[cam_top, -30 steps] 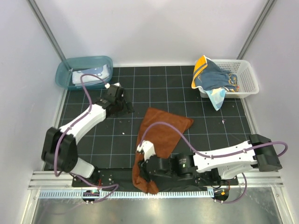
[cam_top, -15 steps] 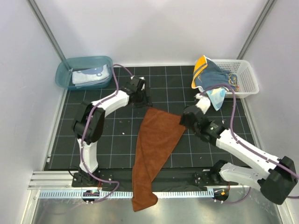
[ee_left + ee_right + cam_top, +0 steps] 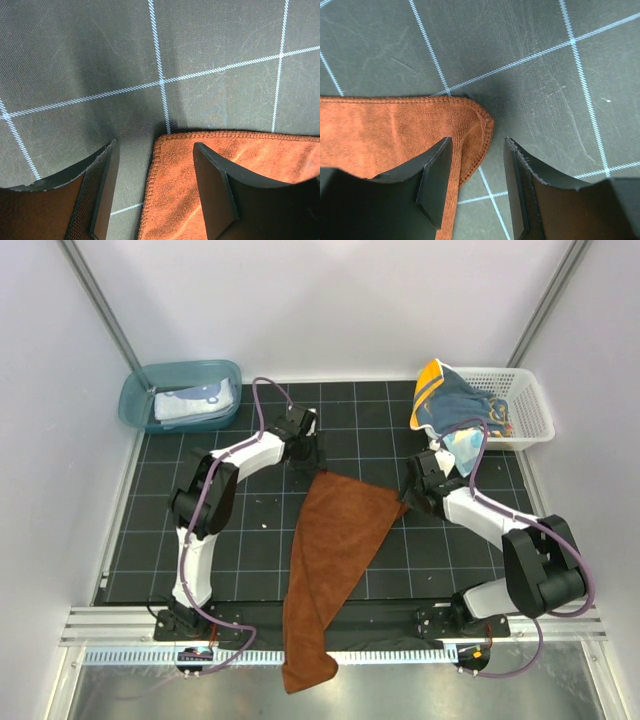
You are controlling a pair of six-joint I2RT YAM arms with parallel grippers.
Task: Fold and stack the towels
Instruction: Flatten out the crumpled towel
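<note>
Next, the right gripper comes down onto the curled hem (image 3: 402, 506) (image 3: 484, 139) of the brown corner nearest the basket and closes, since that hem lies between its open fingers.
A rust-brown terry towel (image 3: 335, 540) lies on the black grid mat, its near end hanging over the front rail. My left gripper (image 3: 312, 456) is open at the towel's far left corner. In the left wrist view the gripper (image 3: 157, 195) straddles that corner (image 3: 175, 200), with one finger over the cloth and one over the mat. My right gripper (image 3: 412, 498) is open at the far right corner. In the right wrist view the gripper (image 3: 477, 185) straddles the corner's hem (image 3: 470, 135). Neither holds the cloth.
A teal tub (image 3: 135, 400) at the back left holds a pale blue and white towel (image 3: 192, 402). A white lattice basket (image 3: 525, 410) at the back right holds a navy towel with a yellow-orange border (image 3: 450, 400) and a teal spotted one (image 3: 466, 450) hanging over its rim.
The right arm swung from the towel's near end up to its far right corner. The left gripper moved right to the far left corner. The towel now lies longer and flatter.
</note>
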